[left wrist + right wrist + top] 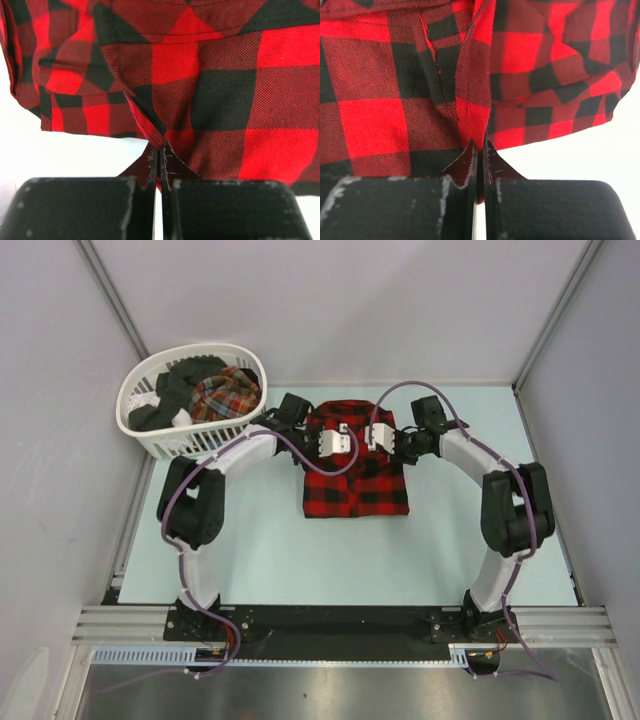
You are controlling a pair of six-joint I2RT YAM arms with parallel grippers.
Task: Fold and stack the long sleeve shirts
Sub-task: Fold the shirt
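Note:
The shirt's fold comes free next as my right gripper moves a little lower and outward at the shirt's side edge (403, 467) (478, 134) and then spreads its fingers there. The near part of the shirt already lies flat.
A red-and-black checked flannel shirt (355, 475) lies folded into a rough rectangle in the middle of the table. My left gripper (333, 440) is over its upper left part, shut on a pinched fold of the shirt (165, 90); the cloth runs down between the jaws (160, 146). My right gripper (381, 435) is over the upper right part, likewise shut on a ridge of the shirt (470, 100), with cloth caught between its tips (480, 144). A finer plaid shirt (226, 392) lies in the basket at the back left.
The white slatted basket (180, 445) stands at the back left corner, holding dark and white clothes besides the plaid one. Grey walls close in the left, back and right. The pale table surface (300, 560) extends toward the arm bases.

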